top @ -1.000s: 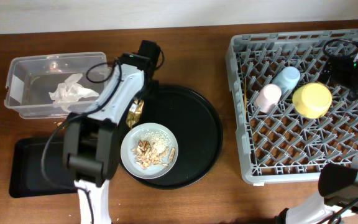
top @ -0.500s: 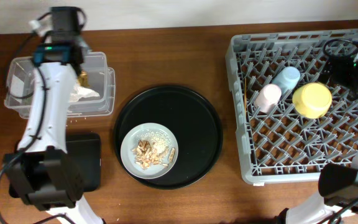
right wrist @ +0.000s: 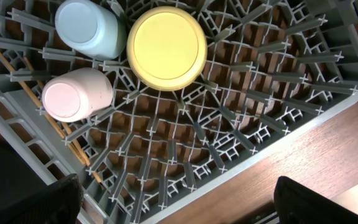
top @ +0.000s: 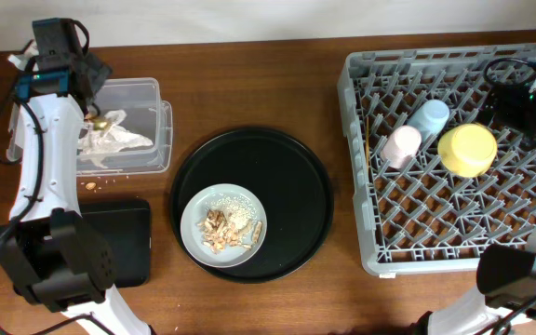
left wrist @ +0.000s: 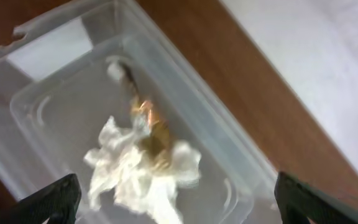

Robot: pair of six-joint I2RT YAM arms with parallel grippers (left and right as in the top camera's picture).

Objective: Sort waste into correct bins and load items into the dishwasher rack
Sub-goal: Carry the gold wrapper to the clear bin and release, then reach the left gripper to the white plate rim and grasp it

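Note:
I should first move my left gripper back from the tub to get down to the plate's rim facing the rack, since the plate still carries scraps and rice.
The gold-brown wrapper lies on the crumpled white tissue inside the clear tub. Above the tub hangs my left gripper, open and holding nothing. The grey plate carries beige scraps and rice. In the dishwasher rack sit the pink cup, the light-blue cup, the yellow bowl and the chopsticks. My right gripper hovers open over the rack's far right part.
The plate rests on a large round black tray in the middle. A shallow black rectangular tray lies in front of the tub, partly under my left arm. A few crumbs dot the wood between them.
My left arm swung from the round tray to over the clear tub, carrying the wrapper. Its jaws have opened and the wrapper now lies on the tissue. The right arm has not moved.

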